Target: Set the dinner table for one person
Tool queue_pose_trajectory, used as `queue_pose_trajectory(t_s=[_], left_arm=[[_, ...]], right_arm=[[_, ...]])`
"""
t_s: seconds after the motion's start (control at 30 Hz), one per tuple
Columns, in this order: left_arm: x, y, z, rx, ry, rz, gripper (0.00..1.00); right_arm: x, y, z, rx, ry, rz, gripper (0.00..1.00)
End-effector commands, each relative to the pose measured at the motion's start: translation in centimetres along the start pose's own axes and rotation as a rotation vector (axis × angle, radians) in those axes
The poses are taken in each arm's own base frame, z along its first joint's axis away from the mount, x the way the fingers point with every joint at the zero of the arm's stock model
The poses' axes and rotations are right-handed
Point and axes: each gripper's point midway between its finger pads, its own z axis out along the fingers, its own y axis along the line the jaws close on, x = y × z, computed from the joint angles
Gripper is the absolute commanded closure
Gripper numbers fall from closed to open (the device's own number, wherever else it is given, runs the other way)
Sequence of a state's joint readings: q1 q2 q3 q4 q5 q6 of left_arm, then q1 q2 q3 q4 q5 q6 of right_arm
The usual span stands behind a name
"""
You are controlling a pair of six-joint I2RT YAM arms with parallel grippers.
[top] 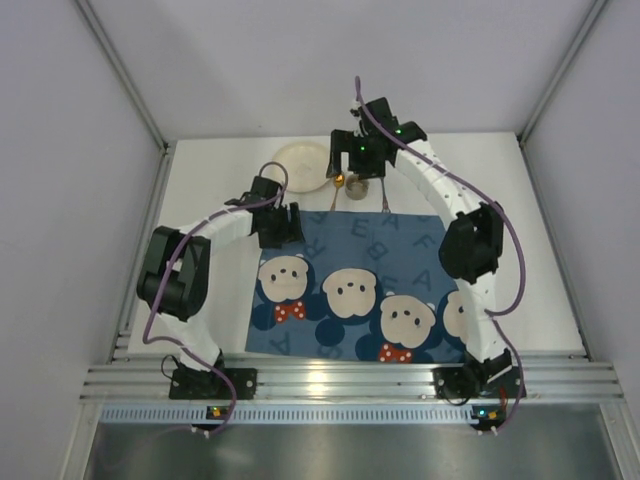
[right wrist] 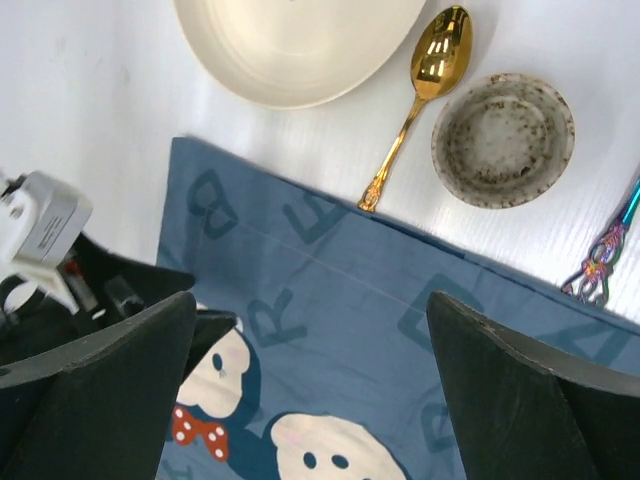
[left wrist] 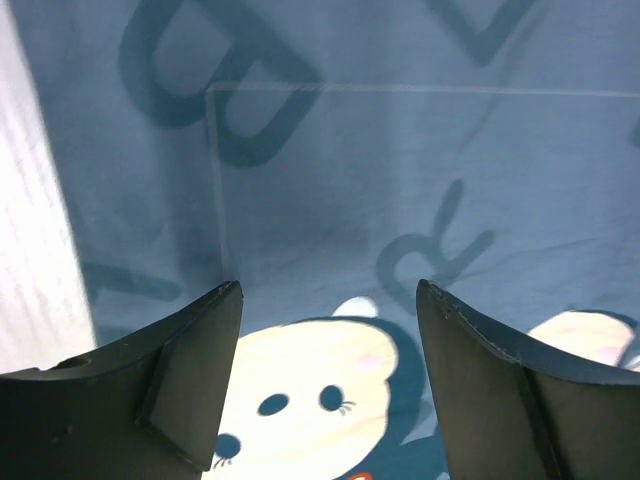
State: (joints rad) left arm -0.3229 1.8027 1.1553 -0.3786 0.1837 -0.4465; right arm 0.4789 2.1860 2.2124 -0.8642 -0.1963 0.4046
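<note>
My right gripper moves down to the rim of the speckled small bowl (right wrist: 503, 138) on the gold spoon's side (right wrist: 442, 134) next, one finger inside the bowl, one outside.
The dinner table (top: 530, 250) is a plain white top with a navy placemat (top: 360, 285) of cartoon mouse faces at its near middle. My left gripper (top: 282, 228) hovers over the placemat's far left corner. Its fingers stand open in the left wrist view, with only the placemat (left wrist: 400, 180) between them (left wrist: 330, 290). My right gripper (top: 358, 165) is higher, above the dishes behind the mat, and is open and empty (right wrist: 312, 298). Behind the mat lie a cream plate (right wrist: 300, 40), a gold spoon (right wrist: 420, 90), a speckled small bowl (right wrist: 503, 138) and an iridescent utensil handle (right wrist: 610, 245).
The plate (top: 302, 163), spoon (top: 338, 187) and bowl (top: 357, 190) cluster at the table's back centre, partly under my right arm. White enclosure walls stand on the left, right and back. An aluminium rail (top: 350, 380) with the arm bases runs along the near edge.
</note>
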Motion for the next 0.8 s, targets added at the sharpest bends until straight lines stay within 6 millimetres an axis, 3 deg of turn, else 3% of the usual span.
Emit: queue_pose_trajectory(t_s=[0.0, 0.2, 0.37, 0.63, 0.77], left_arm=[[1.3, 1.6, -1.6, -0.072, 0.003, 0.013, 0.25], [4.3, 5.2, -1.8, -0.19, 0.082, -0.032, 0.25], [5.8, 6.7, -2.1, -0.241, 0.115, -0.05, 0.25], [4.6, 6.1, -4.5, -0.247, 0.073, -0.055, 0.25], [2.4, 4.8, -6.3, -0.226, 0.023, -0.045, 0.25]], right_arm=[[-1.0, -0.7, 1.2, 0.024, -0.012, 0.018, 0.02], [-1.7, -4.0, 4.0, 0.125, -0.032, 0.065, 0.04], [-1.9, -5.0, 5.3, 0.16, -0.048, 0.086, 0.05], [-1.5, -5.1, 8.1, 0.138, -0.041, 0.112, 0.09], [-0.5, -4.9, 9.4, 0.148, -0.021, 0.091, 0.12]])
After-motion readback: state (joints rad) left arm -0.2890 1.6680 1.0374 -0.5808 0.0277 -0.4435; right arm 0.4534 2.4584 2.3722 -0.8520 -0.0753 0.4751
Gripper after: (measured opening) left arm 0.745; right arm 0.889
